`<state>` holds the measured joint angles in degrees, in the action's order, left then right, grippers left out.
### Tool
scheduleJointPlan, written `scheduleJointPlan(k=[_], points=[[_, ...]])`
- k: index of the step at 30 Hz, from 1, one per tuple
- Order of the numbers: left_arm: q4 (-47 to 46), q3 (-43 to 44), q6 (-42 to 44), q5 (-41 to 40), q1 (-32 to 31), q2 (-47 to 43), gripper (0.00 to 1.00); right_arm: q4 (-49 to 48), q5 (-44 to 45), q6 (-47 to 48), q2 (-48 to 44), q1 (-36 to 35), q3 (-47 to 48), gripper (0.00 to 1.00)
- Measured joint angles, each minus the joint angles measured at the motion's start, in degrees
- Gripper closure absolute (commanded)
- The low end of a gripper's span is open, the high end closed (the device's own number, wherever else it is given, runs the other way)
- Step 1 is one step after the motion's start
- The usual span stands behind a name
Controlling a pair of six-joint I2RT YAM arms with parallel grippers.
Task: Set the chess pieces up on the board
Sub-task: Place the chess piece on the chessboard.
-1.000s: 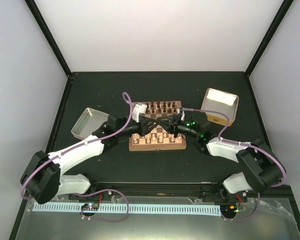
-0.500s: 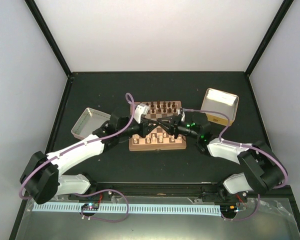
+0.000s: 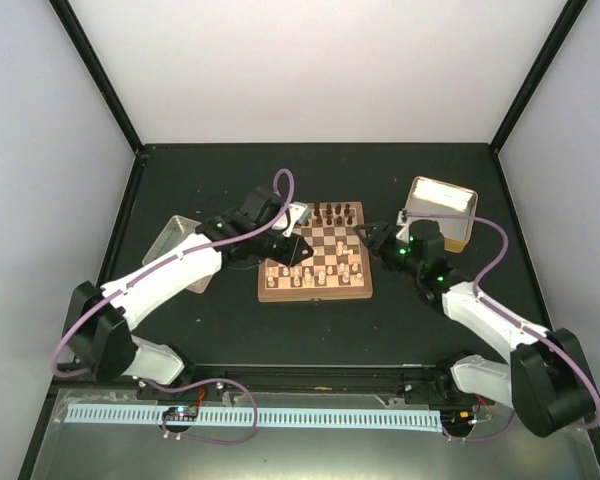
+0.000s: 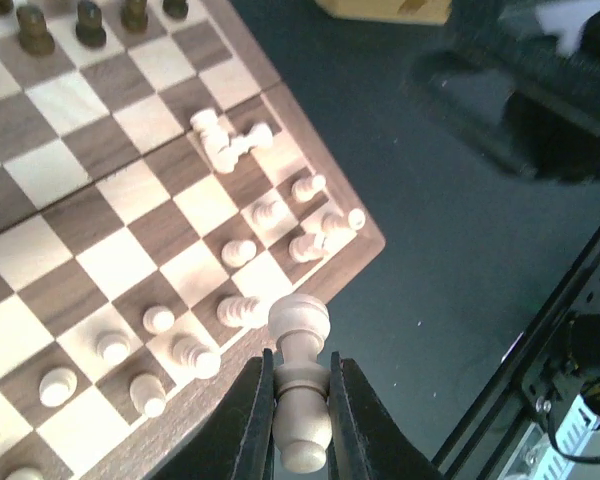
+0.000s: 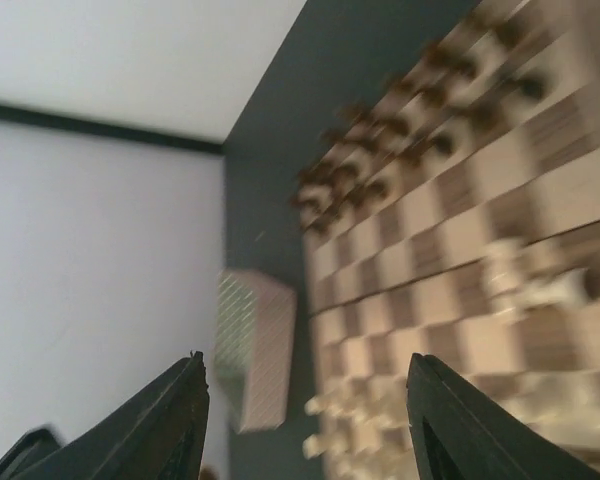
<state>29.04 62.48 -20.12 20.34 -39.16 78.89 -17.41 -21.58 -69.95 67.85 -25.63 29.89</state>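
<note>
My left gripper holds the pale piece and should move it to the right in the top view, then down onto a pale square in the near row of the board, because that square is empty between pale pieces.
The board lies mid-table with dark pieces along its far rows and pale chess pieces along its near rows. My left gripper hovers over the board's left part. In the left wrist view it is shut on one pale piece, held by the waist above the board's near corner. Several pale pieces stand on the squares below, and two lie toppled. My right gripper is open and empty at the board's right edge, its jaws wide apart.
A shallow metal tray sits left of the board, partly under my left arm, and shows blurred in the right wrist view. A second tray stands at the back right, behind my right gripper. Dark pieces line the board's far side.
Both grippers met over the middle of the board a second ago. The right has since opened and drawn back to the board's right edge; the left has swung left, shut on the pale piece.
</note>
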Motion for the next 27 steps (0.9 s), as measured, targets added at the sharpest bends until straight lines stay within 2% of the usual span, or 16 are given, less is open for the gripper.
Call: scheduleJointPlan(k=[5, 10, 17, 27], points=[[10.71, 8.11, 0.61, -1.38, -1.84, 6.43, 0.95, 11.78, 8.28, 8.5, -5.6, 5.03, 0.63, 0.44], [19.23, 17.68, 1.95, -5.07, -6.56, 13.62, 0.96, 17.7, 12.94, 12.33, -8.2, 6.73, 0.63, 0.44], [26.64, 27.98, 3.89, -9.49, -11.98, 23.23, 0.93, 20.57, 15.58, 14.32, -8.44, 7.37, 0.61, 0.44], [32.61, 34.23, 5.97, -13.9, -14.58, 33.64, 0.93, 20.81, 16.7, 14.69, -8.46, 7.39, 0.52, 0.44]])
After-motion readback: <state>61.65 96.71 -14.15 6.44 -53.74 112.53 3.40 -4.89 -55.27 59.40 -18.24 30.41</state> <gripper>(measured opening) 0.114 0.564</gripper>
